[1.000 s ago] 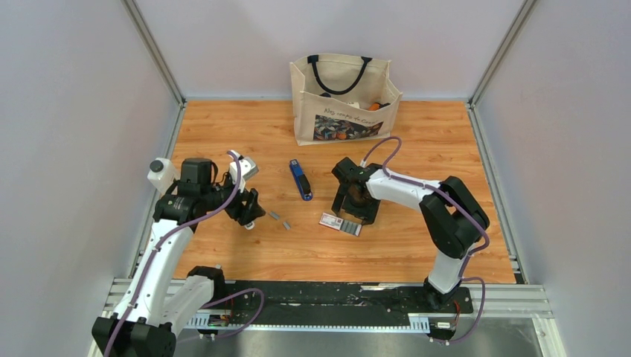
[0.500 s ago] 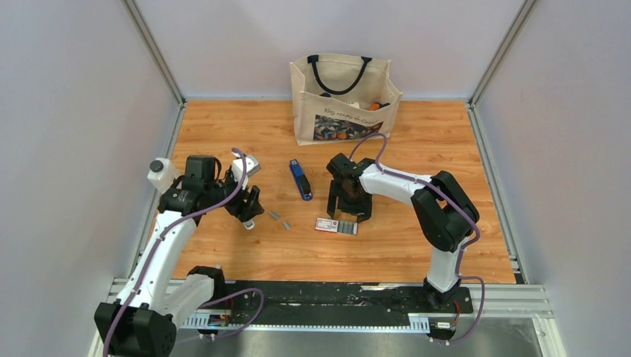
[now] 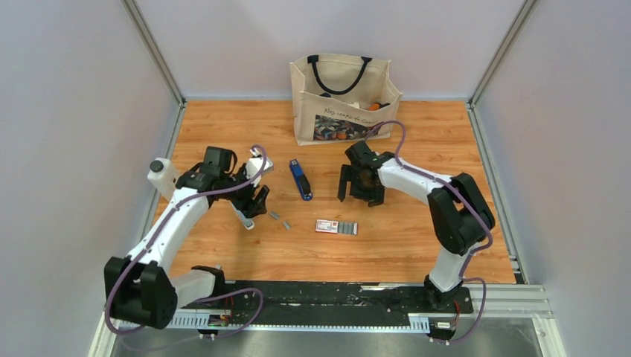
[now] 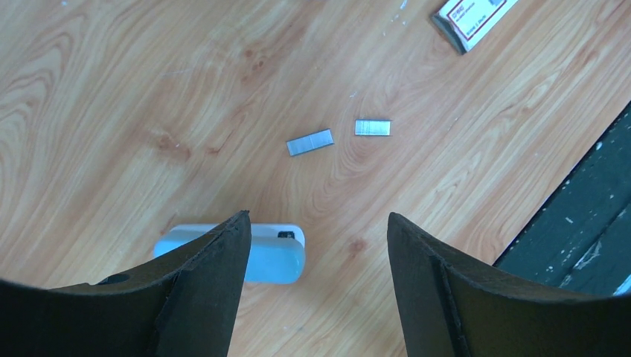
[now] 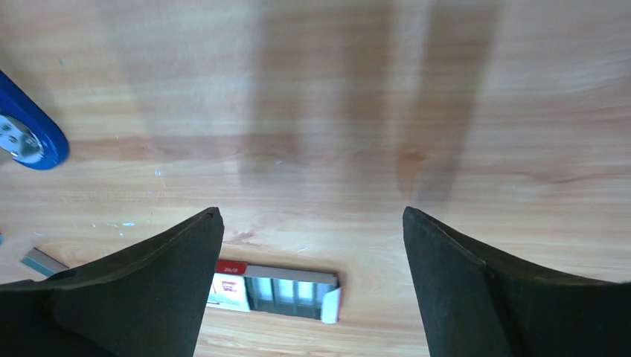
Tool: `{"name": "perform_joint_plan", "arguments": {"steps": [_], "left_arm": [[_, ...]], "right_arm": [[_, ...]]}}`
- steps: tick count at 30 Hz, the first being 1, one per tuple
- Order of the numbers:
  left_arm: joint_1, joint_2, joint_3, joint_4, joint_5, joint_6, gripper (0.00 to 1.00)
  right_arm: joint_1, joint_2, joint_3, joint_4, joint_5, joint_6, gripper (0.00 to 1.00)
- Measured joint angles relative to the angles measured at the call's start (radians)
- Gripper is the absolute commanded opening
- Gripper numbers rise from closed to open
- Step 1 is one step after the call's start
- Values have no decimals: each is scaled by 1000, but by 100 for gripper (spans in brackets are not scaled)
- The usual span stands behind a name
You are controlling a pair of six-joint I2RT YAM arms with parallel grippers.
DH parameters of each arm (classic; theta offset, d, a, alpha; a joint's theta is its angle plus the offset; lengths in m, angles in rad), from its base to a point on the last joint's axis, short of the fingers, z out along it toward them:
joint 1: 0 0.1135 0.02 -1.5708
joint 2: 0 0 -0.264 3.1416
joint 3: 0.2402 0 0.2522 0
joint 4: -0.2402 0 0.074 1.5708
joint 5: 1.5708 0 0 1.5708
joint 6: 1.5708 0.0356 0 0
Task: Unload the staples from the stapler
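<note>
My left gripper turns down and to the right in the top view onto the nearer staple's long sides next, since its fingers now face the staple's short ends.
The blue stapler (image 3: 300, 180) lies closed on the wooden table between the two arms; its rounded end (image 5: 30, 137) shows at the left edge of the right wrist view. Two short silver staples (image 3: 274, 216) (image 3: 286, 224) lie loose on the wood, also seen as strips (image 4: 309, 142) (image 4: 372, 127) ahead of my left gripper (image 4: 318, 217), which is open and empty. In the top view my left gripper (image 3: 257, 199) hangs just left of the staples. My right gripper (image 3: 362, 193) (image 5: 312, 212) is open and empty, right of the stapler.
A white-and-red staple box (image 3: 336, 227) (image 5: 279, 290) lies open near the right gripper. A white-grey stick-like tool (image 4: 271, 253) (image 3: 245, 219) lies partly under my left fingers. A canvas tote bag (image 3: 342, 97) stands at the back. Walls enclose the table.
My right gripper has left the staple box, moved toward the back and opened wider; the box has shifted slightly left. My left arm has reached a little further right.
</note>
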Motion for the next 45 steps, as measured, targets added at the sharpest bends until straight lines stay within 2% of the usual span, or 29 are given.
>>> {"name": "perform_joint_plan", "arguments": {"steps": [5, 7, 14, 19, 31, 35, 40, 45], "left_arm": [[-72, 142, 50, -14, -53, 111, 74], [-87, 173, 56, -22, -56, 202, 74], [-134, 220, 100, -73, -55, 520, 77], [-217, 342, 144, -87, -79, 655, 77], [-275, 472, 144, -134, -111, 850, 74], [-293, 507, 155, -149, -126, 867, 71], [-314, 598, 240, -188, -159, 861, 71], [-317, 606, 237, -164, -179, 860, 71]], "right_arm": [[-56, -153, -116, 132, 34, -56, 90], [-51, -197, -174, 194, 32, -69, 88], [-43, -272, -385, 393, 14, -106, 85], [-43, -331, -486, 524, -6, -111, 85], [-43, -418, -594, 645, -12, -114, 84], [-43, -420, -599, 655, -12, -114, 82], [-43, -424, -609, 671, -14, -114, 81], [-43, -452, -625, 689, -20, -114, 81]]}}
